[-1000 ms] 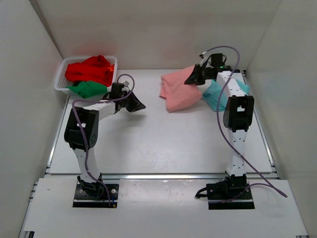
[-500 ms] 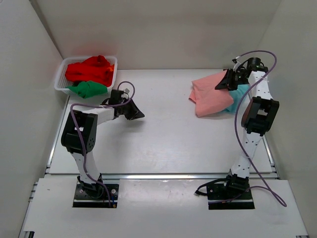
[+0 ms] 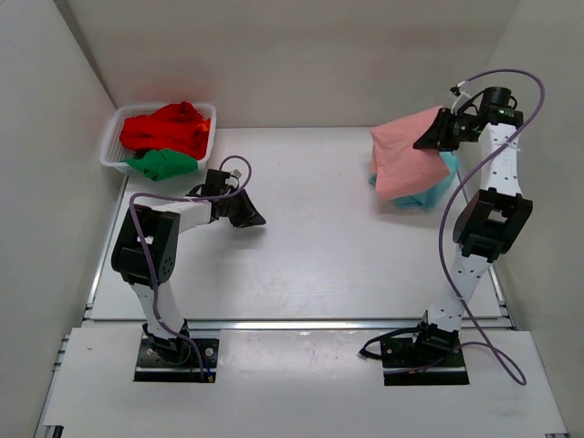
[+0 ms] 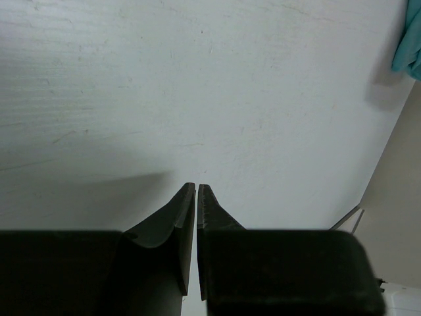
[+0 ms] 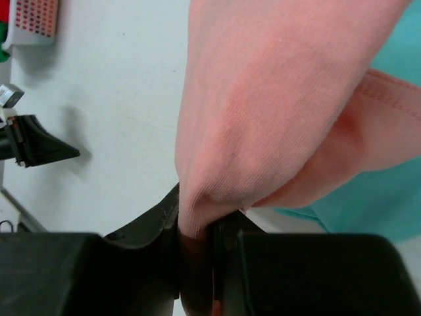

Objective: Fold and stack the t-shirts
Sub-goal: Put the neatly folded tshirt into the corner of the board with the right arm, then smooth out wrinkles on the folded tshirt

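Note:
My right gripper moves down toward the side next, over the teal [image 3: 443, 180] [image 5: 375, 197], since the light teal t-shirt peeks out on that side of the hanging salmon-pink t-shirt.
My right gripper [image 3: 436, 135] is shut on the salmon-pink t-shirt [image 3: 403, 153], which hangs from it over the light teal t-shirt [image 3: 429, 193] at the far right of the table. In the right wrist view the pink fabric [image 5: 276, 92] is pinched between the jaws, with teal [image 5: 375, 197] below it. My left gripper [image 3: 248, 214] is shut and empty, low over bare table at mid-left; its fingertips [image 4: 205, 197] nearly touch. A red t-shirt [image 3: 166, 128] and a green t-shirt [image 3: 162, 163] lie in the basket.
The white mesh basket [image 3: 109, 151] stands at the far left corner, next to the left wall. Walls close the table on the left, back and right. The right arm stands close to the right wall.
My right gripper has carried the pink t-shirt to the right and up, from mid-table to over the teal t-shirt. The left gripper has barely moved.

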Available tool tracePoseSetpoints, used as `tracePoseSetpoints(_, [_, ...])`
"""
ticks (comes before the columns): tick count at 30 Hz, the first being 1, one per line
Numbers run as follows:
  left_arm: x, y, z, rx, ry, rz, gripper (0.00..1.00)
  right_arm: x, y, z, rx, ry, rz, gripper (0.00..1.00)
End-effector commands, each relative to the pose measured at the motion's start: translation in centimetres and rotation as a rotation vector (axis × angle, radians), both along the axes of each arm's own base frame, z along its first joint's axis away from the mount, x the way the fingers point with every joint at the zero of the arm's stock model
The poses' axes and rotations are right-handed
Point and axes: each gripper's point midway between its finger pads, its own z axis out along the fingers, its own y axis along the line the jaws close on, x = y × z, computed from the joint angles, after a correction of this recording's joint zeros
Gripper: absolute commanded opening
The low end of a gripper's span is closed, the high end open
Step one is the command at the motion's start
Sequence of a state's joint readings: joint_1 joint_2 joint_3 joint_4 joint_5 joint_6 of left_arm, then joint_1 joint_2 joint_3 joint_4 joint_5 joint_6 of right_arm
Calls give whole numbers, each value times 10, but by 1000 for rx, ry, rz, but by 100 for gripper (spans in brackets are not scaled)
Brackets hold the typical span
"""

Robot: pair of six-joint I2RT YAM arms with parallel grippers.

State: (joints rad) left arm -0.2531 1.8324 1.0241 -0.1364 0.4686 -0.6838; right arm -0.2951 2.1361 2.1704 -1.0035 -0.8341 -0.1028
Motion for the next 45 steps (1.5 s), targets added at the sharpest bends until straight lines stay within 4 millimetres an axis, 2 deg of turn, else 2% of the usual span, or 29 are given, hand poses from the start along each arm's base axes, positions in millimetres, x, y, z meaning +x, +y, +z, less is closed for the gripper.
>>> tracePoseSetpoints(1, [-1, -4, 21, 9, -62, -31, 18, 5, -34, 27, -101, -87, -69, 0])
tracePoseSetpoints(3, [-1, -5, 19, 11, -51, -32, 18, 13, -46, 6, -145, -58, -89, 0])
tracePoseSetpoints(6, [-1, -6, 18, 12, -43, -33, 18, 33, -68, -52, -247, 48, -143, 0])
tracePoseSetpoints(8, [1, -8, 18, 8, -46, -29, 18, 48, -83, -75, -328, 74, -203, 0])
tracePoseSetpoints(9, [1, -9, 20, 5, -55, -34, 18, 55, -88, -92, -366, 96, -225, 0])
tracePoseSetpoints(13, [-2, -12, 14, 4, -38, -36, 18, 73, -98, -111, -362, 87, -264, 0])
tracePoseSetpoints(15, [-2, -12, 13, 1, -39, -35, 18, 80, -95, -124, -395, 96, -276, 0])
tracePoseSetpoints(17, [-2, -9, 11, -6, -37, -23, 18, 83, -110, -138, -528, 125, -342, 0])
tracePoseSetpoints(20, [-2, -14, 11, -21, -36, -34, 19, 87, -121, -148, -640, 152, -420, 2])
tracePoseSetpoints(22, [-3, -15, 8, -20, -31, -36, 18, 84, -141, -164, -703, 197, -509, 13])
tracePoseSetpoints(23, [-6, -14, 4, -20, -18, -37, 18, 86, -150, -159, -727, 187, -551, 21])
tracePoseSetpoints(24, [-6, -14, 4, -21, -20, -40, 18, 84, -151, -161, -732, 196, -560, 25])
tracePoseSetpoints(26, [-4, -13, 5, -22, -26, -42, 18, 89, -156, -153, -789, 169, -604, 39])
tracePoseSetpoints(27, [-4, -14, 6, -24, -27, -39, 19, 92, -159, -140, -802, 140, -617, 42])
tracePoseSetpoints(28, [-4, -12, 5, -20, -26, -36, 18, 93, -164, -127, -819, 116, -644, 43])
tracePoseSetpoints(30, [-5, -13, 7, -30, -23, -36, 18, 103, -162, -98, -821, 33, -675, 34])
tracePoseSetpoints(31, [-4, -13, 7, -31, -29, -33, 18, 100, -165, -84, -826, 19, -707, 31])
tracePoseSetpoints(32, [-7, -16, 6, -31, -25, -42, 18, 101, -167, -60, -841, -32, -739, 32])
tracePoseSetpoints(35, [-10, -18, 10, -38, -34, -44, 18, 97, -173, -29, -911, -100, -795, 41])
tracePoseSetpoints(37, [-11, -21, 14, -51, -42, -46, 18, 95, -177, -14, -959, -133, -814, 51])
tracePoseSetpoints(38, [-9, -18, 17, -50, -49, -38, 18, 94, -177, -16, -984, -125, -815, 57])
tracePoseSetpoints(39, [-11, -19, 16, -49, -44, -39, 18, 89, -182, -7, -1017, -124, -852, 62])
tracePoseSetpoints(41, [-13, -21, 18, -57, -44, -47, 19, 84, -185, 1, -1056, -116, -884, 65])
tracePoseSetpoints(42, [-12, -17, 16, -54, -38, -33, 18, 83, -179, 2, -1055, -119, -870, 65])
tracePoseSetpoints(43, [-11, -20, 19, -58, -50, -40, 18, 85, -173, -8, -1033, -105, -837, 65])
tracePoseSetpoints(45, [-13, -19, 18, -59, -47, -36, 18, 89, -151, -5, -942, -145, -755, 61])
